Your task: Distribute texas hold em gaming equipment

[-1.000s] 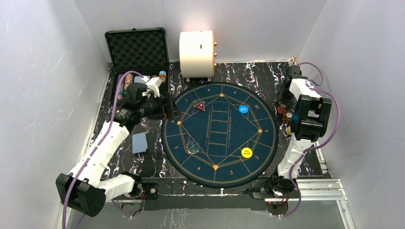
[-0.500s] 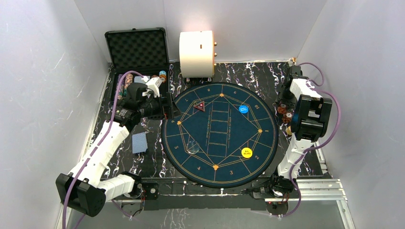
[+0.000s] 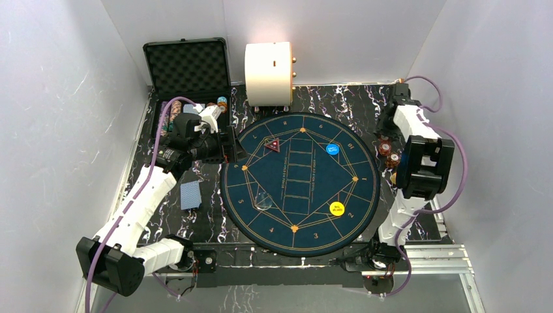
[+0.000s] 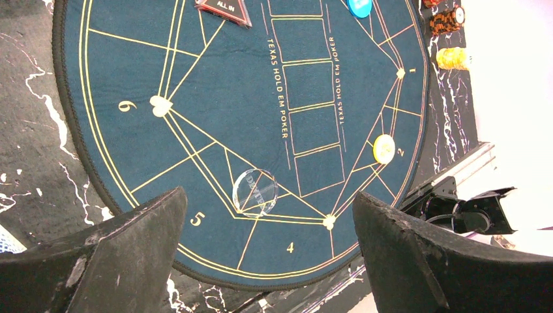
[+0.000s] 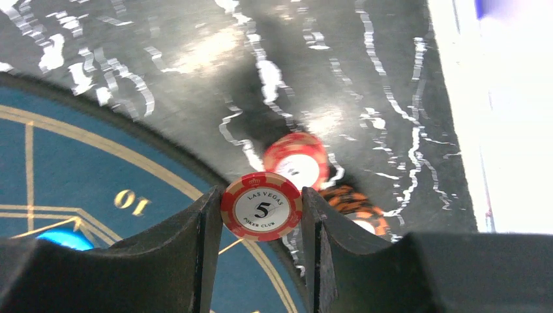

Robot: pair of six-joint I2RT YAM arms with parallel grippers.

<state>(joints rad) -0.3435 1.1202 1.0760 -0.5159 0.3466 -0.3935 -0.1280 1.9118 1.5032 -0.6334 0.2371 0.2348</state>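
Observation:
My right gripper crosses left in the top view next, lowers to bare mat (image 5: pixel 63 199) beside the blue button and releases the chip, since that mat lies below.
My right gripper (image 5: pixel 261 195) is shut on one red-and-white poker chip (image 5: pixel 261 206) marked 5, held flat by its edge above the mat's right rim. Below it stand a red chip stack (image 5: pixel 297 160) and an orange stack (image 5: pixel 355 208); they also show in the top view (image 3: pixel 389 153), with a yellow stack (image 3: pixel 394 176). My left gripper (image 4: pixel 269 195) is open and empty above the mat's left side. On the round blue mat (image 3: pixel 300 189) lie a red triangular marker (image 3: pixel 272 146), a blue button (image 3: pixel 332 149), a yellow button (image 3: pixel 336 208) and a clear dealer disc (image 3: pixel 263 201). Blue-backed cards (image 3: pixel 190 194) lie left of the mat.
An open black foam-lined case (image 3: pixel 187 68) stands at the back left, with chip rows (image 3: pixel 171 120) in its base behind my left arm. A big cream cylinder (image 3: pixel 268 73) stands behind the mat. White walls close in both sides.
My right gripper has shifted slightly back, uncovering more of the chip stacks beside the mat. The left arm has not moved.

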